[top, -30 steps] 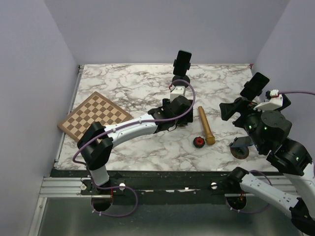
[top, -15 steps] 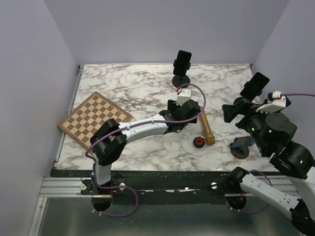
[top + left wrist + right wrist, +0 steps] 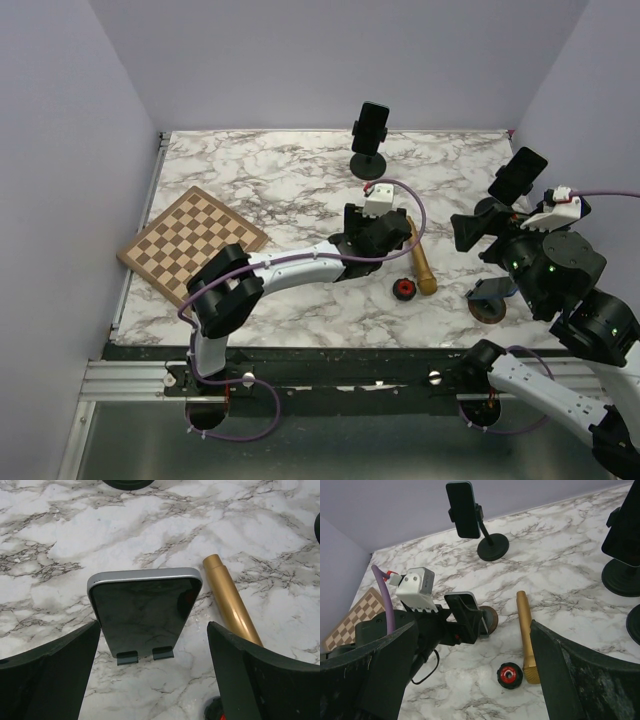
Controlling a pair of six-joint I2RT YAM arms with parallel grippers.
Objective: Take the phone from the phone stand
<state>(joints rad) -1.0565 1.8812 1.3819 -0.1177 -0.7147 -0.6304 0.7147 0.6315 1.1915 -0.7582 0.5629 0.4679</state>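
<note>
I will lower my left gripper a little further first, to grab the silver-rimmed phone's side edges.
A dark-screened phone (image 3: 145, 611) with a silver rim leans on a low phone stand (image 3: 145, 655) whose two small hooks hold its bottom edge. My left gripper (image 3: 152, 680) is open, its fingers (image 3: 50, 675) flanking the phone's lower half, with a gap on the right side. In the right wrist view the left gripper (image 3: 465, 617) covers most of that phone (image 3: 483, 622); the stand's brown round back (image 3: 491, 620) shows behind. In the top view the left gripper (image 3: 388, 235) hides the phone. My right gripper (image 3: 472, 680) is open and holds nothing, off to the right (image 3: 468, 230).
A gold cylinder (image 3: 419, 256) lies just right of the left gripper, with a black-and-red cap (image 3: 404, 289) near its end. Other phones stand on tall stands at the back (image 3: 372, 125) and right (image 3: 517, 175). A chessboard (image 3: 192, 243) lies left; a brown disc (image 3: 487, 303) sits at the right.
The left gripper has moved slightly nearer and to the right, close to the low phone. Its jaws have narrowed slightly. The right arm has hardly moved.
</note>
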